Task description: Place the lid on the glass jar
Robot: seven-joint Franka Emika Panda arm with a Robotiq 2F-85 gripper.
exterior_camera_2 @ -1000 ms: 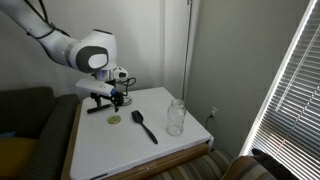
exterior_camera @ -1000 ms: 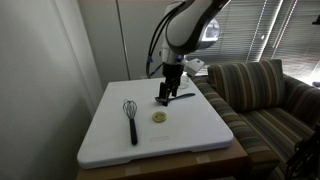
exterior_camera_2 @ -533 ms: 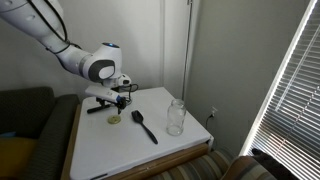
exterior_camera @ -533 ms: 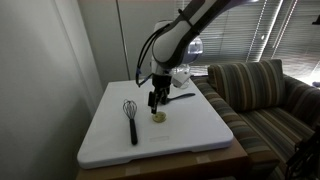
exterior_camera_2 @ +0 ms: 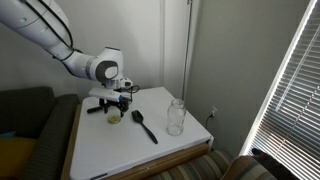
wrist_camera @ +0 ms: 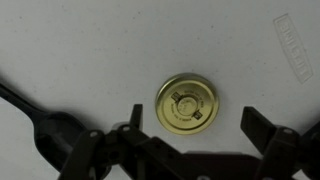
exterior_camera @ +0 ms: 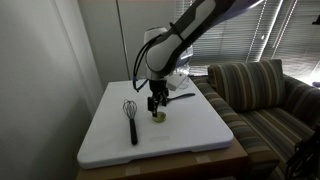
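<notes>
The gripper should first go down with its fingers open and then close, to get around the gold round lid's rim [exterior_camera: 159,117] [wrist_camera: 187,104].
The lid [wrist_camera: 186,102] is a small gold round disc lying flat on the white table; it also shows in both exterior views [exterior_camera: 158,117] [exterior_camera_2: 113,119]. My gripper [wrist_camera: 195,128] is open and empty, just above the lid, with a finger on each side of it; it shows in both exterior views [exterior_camera: 157,107] [exterior_camera_2: 113,108]. The glass jar [exterior_camera_2: 176,117] is clear and tall, standing upright near the table's far side, well away from the lid. In the exterior view with the sofa the jar is partly hidden behind the arm.
A black whisk [exterior_camera: 131,119] lies on the white table [exterior_camera: 190,135] beside the lid. A black spoon [exterior_camera_2: 143,122] lies between lid and jar; its handle shows in the wrist view [wrist_camera: 30,108]. A striped sofa [exterior_camera: 262,92] stands by the table.
The arm has moved a short way over to the lid and come down; the open gripper now hangs right above it. Lid, jar, whisk and spoon have not moved.
</notes>
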